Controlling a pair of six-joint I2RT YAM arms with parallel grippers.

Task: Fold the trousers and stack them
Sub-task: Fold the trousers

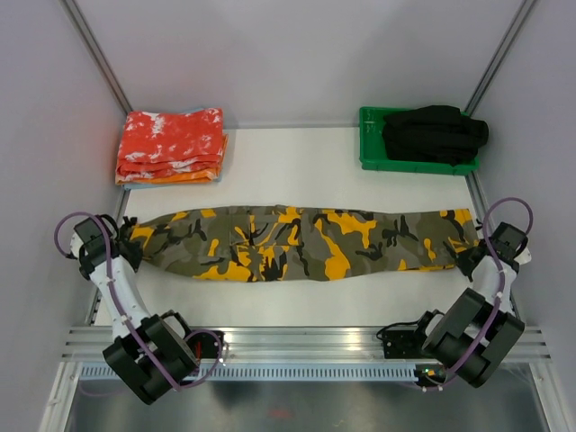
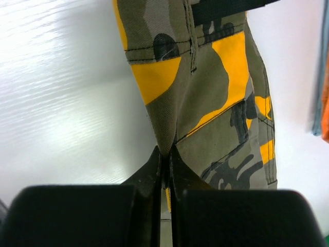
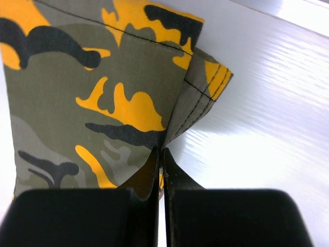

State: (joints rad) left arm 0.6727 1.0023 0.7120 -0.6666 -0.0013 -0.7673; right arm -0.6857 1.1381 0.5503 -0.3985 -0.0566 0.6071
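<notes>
The trousers [image 1: 297, 243] already lie stretched flat. My left gripper will next move back a little toward the bare tabletop in front of the waistband end [image 1: 148, 279] and let them go.
The camouflage trousers [image 1: 297, 243] lie stretched flat across the table from left to right, folded lengthwise. My left gripper [image 1: 129, 241] is shut on the trousers [image 2: 205, 98] at their left end, by the waistband, with a pinch of cloth drawn up between its fingertips [image 2: 181, 172]. At the right end my right gripper [image 1: 470, 258] is shut on the trousers [image 3: 103, 103] at the near corner of the leg hem, and the fabric puckers into its tips.
A stack of folded red-orange speckled cloths [image 1: 171, 146] sits at the back left. A green tray [image 1: 369, 153] holding a plain black garment [image 1: 434, 132] stands at the back right. Aluminium posts rise at both back corners.
</notes>
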